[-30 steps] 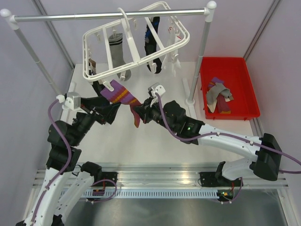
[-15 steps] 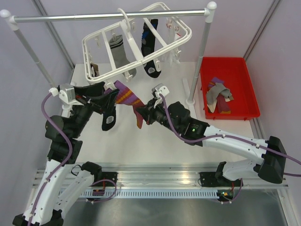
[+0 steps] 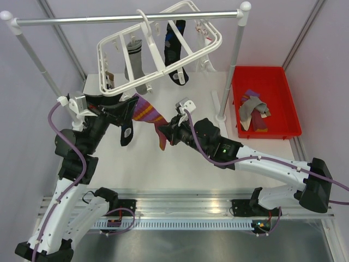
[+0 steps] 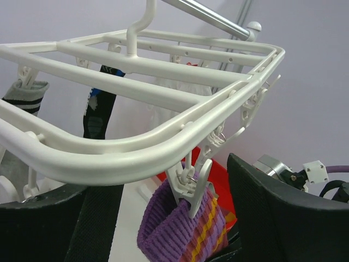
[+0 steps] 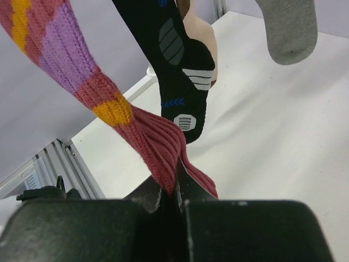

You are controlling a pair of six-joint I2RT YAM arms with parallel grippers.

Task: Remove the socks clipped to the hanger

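The robot's right hand is first going to pull the purple sock away from the hanger, past the post, to get outward over the red bin, where loose socks lie.
The white hanger [image 3: 158, 57] hangs tilted from the silver rail. A purple sock with orange stripes [image 3: 146, 112] is clipped by its cuff at the hanger's near edge. My left gripper [image 3: 124, 107] is open, one finger on each side of that clip [image 4: 195, 183] and cuff [image 4: 174, 232]. My right gripper [image 3: 165, 132] is shut on the sock's maroon toe [image 5: 163, 153] and holds it taut. A grey sock [image 3: 134, 61], a black-and-blue sock [image 3: 175, 54] and a black sock [image 3: 126, 134] also hang from the hanger.
A red bin [image 3: 283, 82] at the right holds loose socks [image 3: 253, 112]. The silver rail [image 3: 125, 18] spans the back on two posts, the right one [image 3: 234, 60] beside the bin. Black, brown and grey sock toes dangle above the table in the right wrist view [image 5: 182, 71].
My left gripper rose and closed in on the near-edge clip. The hanger tilted and swung a little to the right. My right gripper kept its hold on the toe.
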